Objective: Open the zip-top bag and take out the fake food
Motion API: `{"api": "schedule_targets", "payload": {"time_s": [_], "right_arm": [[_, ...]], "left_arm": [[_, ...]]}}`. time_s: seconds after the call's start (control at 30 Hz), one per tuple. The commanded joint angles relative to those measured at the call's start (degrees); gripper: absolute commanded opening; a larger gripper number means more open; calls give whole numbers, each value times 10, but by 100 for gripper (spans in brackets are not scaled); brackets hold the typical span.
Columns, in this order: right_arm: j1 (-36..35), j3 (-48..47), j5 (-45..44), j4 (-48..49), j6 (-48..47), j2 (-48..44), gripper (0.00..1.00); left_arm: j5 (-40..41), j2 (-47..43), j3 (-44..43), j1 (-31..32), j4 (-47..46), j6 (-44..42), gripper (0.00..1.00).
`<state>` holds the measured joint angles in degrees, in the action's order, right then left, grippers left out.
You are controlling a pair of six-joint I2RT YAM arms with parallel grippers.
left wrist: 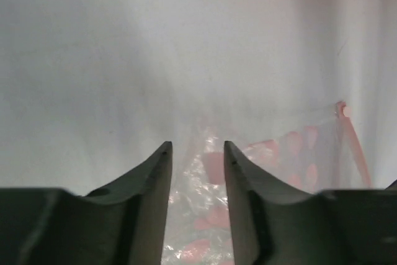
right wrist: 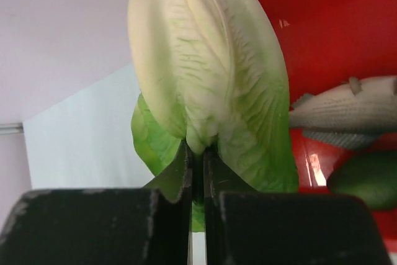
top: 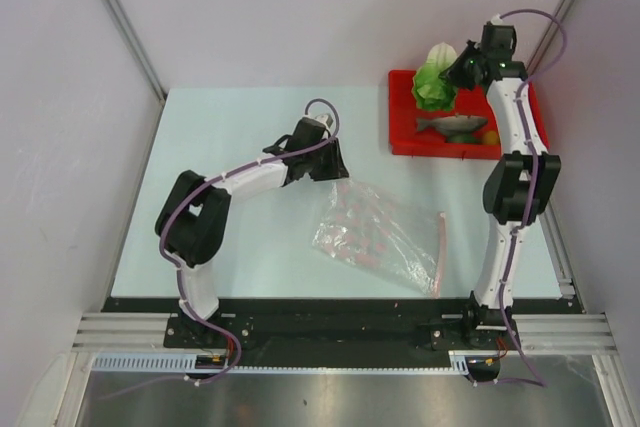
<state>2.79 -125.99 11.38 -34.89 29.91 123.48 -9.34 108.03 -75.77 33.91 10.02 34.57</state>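
My right gripper lowers the lettuce piece (top: 435,85) into the red tray beside the grey fish (top: 455,126) next.
The clear zip-top bag (top: 378,234) lies flat in the middle of the table, its pinkish-red zip strip (top: 438,252) at its right end. It also shows in the left wrist view (left wrist: 279,153). My left gripper (top: 334,169) is open just beyond the bag's far left corner, and the bag shows between its fingers (left wrist: 158,172). My right gripper (top: 458,71) is shut on the lettuce piece (top: 435,85) and holds it over the red tray's far left part; the lettuce piece fills the right wrist view (right wrist: 205,72). The grey fish (top: 455,126) and a round fruit (top: 491,135) lie in the tray.
The red tray (top: 400,137) stands at the table's far right. In the right wrist view the fish (right wrist: 347,113) and a dark green round fruit (right wrist: 366,181) lie on the tray floor (right wrist: 347,41). Grey walls close in the table on three sides.
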Motion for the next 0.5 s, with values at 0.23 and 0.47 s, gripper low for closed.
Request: {"api": "schedule_targets", "payload": {"time_s": [0.23,0.47], "right_arm": [[-16,-87,62,-36,-45,115,3],[-26,-94,58,-45,-52,149,55]], "left_arm": [[42,-150,5,-6,85,-86,91],[0,-276,13,19,136,-160,91]]}}
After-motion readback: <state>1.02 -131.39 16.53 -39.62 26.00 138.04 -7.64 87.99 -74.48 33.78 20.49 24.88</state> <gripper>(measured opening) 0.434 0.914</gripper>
